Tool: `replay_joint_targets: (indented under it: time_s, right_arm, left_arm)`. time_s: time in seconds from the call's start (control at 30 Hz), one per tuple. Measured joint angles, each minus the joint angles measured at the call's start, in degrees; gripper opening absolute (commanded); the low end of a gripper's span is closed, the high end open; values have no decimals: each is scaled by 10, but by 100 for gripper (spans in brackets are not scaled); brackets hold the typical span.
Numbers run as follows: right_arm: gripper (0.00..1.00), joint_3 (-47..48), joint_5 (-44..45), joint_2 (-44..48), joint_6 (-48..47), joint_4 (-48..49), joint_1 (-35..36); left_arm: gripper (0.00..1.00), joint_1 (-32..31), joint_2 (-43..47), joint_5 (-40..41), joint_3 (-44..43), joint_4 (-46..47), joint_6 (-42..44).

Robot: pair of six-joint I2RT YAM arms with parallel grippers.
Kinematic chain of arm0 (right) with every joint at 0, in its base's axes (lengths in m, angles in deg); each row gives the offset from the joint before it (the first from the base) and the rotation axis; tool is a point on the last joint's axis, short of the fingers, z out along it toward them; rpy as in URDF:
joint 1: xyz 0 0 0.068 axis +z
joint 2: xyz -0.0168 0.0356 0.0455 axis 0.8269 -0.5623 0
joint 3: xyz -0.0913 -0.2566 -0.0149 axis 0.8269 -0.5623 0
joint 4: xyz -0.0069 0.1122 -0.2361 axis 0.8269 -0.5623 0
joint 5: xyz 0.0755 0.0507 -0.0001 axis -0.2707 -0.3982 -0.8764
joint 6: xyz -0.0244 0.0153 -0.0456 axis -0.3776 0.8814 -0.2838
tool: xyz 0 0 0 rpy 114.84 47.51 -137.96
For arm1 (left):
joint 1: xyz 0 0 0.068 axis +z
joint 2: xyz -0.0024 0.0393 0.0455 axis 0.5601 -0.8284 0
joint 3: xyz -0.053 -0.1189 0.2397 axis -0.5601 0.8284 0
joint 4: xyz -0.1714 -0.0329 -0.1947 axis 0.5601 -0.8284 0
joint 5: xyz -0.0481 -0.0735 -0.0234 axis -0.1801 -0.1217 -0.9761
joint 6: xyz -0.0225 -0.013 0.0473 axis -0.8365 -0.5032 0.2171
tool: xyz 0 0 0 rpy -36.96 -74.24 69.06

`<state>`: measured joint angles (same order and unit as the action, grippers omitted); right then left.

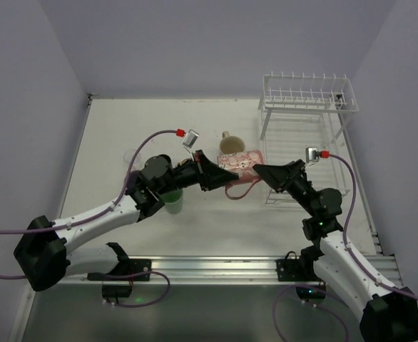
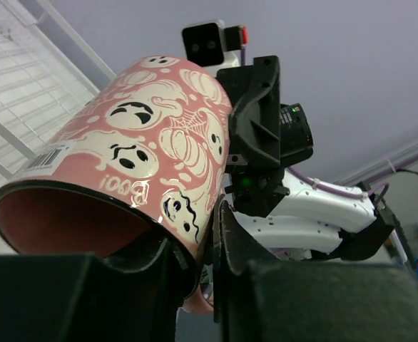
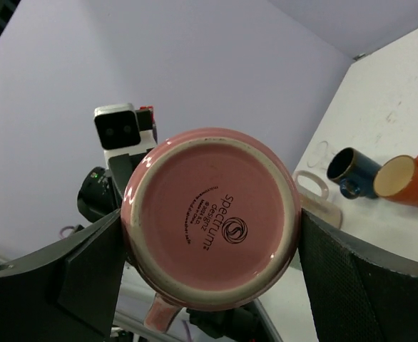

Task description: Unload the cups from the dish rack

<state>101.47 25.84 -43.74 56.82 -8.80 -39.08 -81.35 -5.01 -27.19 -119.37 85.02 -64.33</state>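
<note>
My left gripper tilts fingers-down next, since the pink mug hangs sideways. It then lowers the mug onto the bare tabletop [image 1: 206, 207] beside the green cup and releases it.
A pink mug with ghost and pumpkin prints [image 1: 239, 162] hangs on its side above the table between both grippers. My left gripper [image 1: 218, 169] is shut on its rim, one finger inside and one outside, as the left wrist view shows [image 2: 202, 249] with the mug [image 2: 152, 135] above it. My right gripper [image 1: 261, 170] is shut across its base end; in the right wrist view [image 3: 210, 235] both fingers press the sides of the base [image 3: 209, 214]. The white wire dish rack [image 1: 309, 96] stands at the back right with no cups showing on it.
A cream cup [image 1: 231, 144] stands just behind the held mug. A green cup [image 1: 172, 201] sits under my left arm. The right wrist view shows a dark blue cup [image 3: 355, 173], an orange cup [image 3: 405, 180] and a pale cup [image 3: 316, 198] on the table.
</note>
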Motion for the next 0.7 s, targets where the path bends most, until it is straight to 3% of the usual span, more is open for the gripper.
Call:
replay_joint_targets:
  time_s: [0.03, 0.1, 0.23, 0.47, 0.6, 0.7]
  right_arm:
    - [89, 0, 6, 0, 3, 2, 7]
    - [99, 0, 19, 2, 7, 0, 25]
    - [99, 2, 30, 35, -42, -75, 41]
    - [99, 50, 134, 165, -192, -355, 47]
    - [99, 104, 209, 196, -260, -479, 47]
    - [99, 134, 247, 208, -294, -535, 47]
  left_arm:
    - [1, 0, 12, 2, -2, -5, 7]
    - [0, -4, 41, 10, -14, -54, 44]
    - [0, -11, 69, 52, -59, -193, 134]
    - [0, -7, 33, 171, -249, -542, 307]
    - [0, -8, -11, 194, -330, -631, 361]
    - [0, -18, -47, 205, -340, -671, 382]
